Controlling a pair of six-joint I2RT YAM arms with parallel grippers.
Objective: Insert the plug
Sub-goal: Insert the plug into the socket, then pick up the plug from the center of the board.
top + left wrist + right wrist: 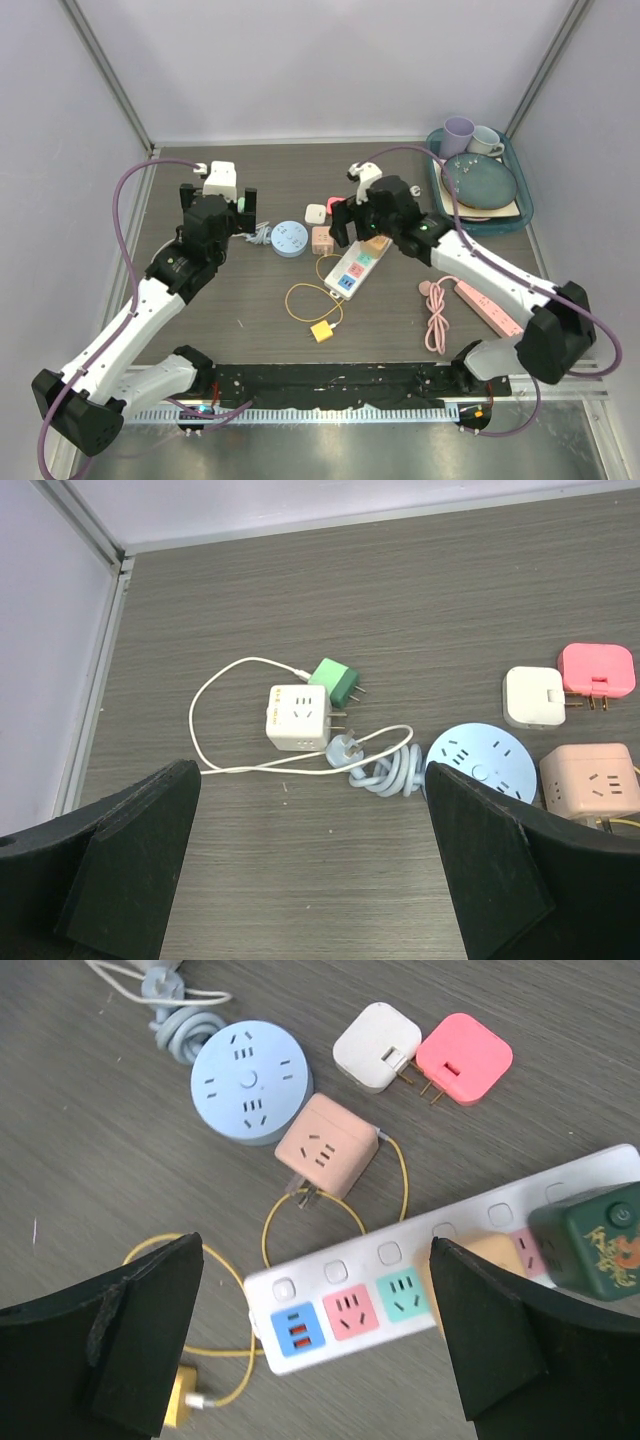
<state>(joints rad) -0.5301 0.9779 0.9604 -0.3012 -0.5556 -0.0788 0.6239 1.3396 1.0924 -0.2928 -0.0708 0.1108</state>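
Observation:
The pink cube sits crooked below, to the left in the top view, so my right gripper needs to move there next, turn to line up and come down around it.
A white power strip (330, 1272) with coloured sockets lies under my right gripper (314, 1295), which is open with nothing between its fingers. A dark green plug block (590, 1235) with an orange print sits on the strip's far sockets, just beyond my right finger (490, 1330). How deep it sits I cannot tell. From above, the strip (352, 272) lies mid-table with the right gripper (348, 228) over its far end. My left gripper (312, 830) is open and empty, short of a white cube adapter (297, 717) and a small green plug (333, 681).
A round light-blue socket (480, 763) with its coiled cable, a white adapter (533, 695), a pink adapter (597, 670) and a pink cube (325, 1145) lie between the arms. A yellow cable (312, 300) lies near the middle, and a pink strip (490, 308) and a dish tray (525, 215) lie to the right.

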